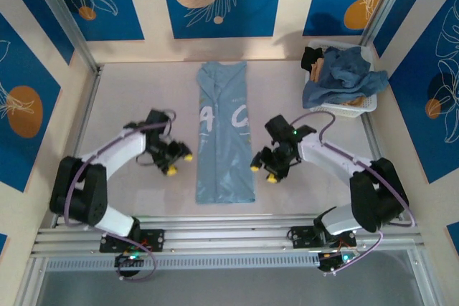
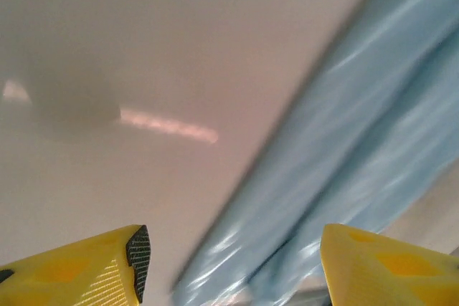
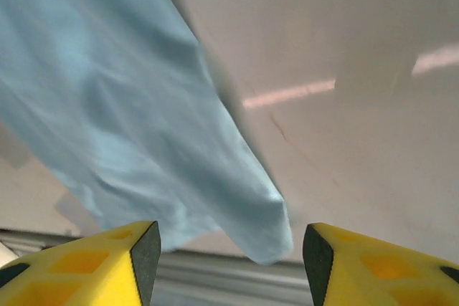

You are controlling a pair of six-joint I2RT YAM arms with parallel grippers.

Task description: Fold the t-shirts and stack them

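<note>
The t-shirt's near corner [image 1: 252, 200] [image 3: 270, 240] on its side is nearer the metal rails than my fingers are. My right gripper needs to move back and down onto it.
A pale sky-blue t-shirt [image 1: 224, 134] with white lettering lies in the middle of the table, folded lengthwise into a long narrow strip. My left gripper [image 1: 178, 162] hovers just off its left edge, open and holding nothing. My right gripper [image 1: 262, 170] hovers just off its right edge, also open and holding nothing. The left wrist view shows the shirt's blurred edge [image 2: 344, 155] between and beyond the yellow fingers [image 2: 107, 266]. The right wrist view shows the shirt's near corner [image 3: 179, 148] lying on the table beyond the yellow fingers [image 3: 358, 263]. A darker dusty blue t-shirt [image 1: 343, 75] lies crumpled in the basket.
A white slatted basket [image 1: 366, 106] stands at the back right corner, with the darker shirt spilling over its rim. Metal rails run along the table's near edge [image 1: 229, 238]. Patterned blue walls close in the back and sides.
</note>
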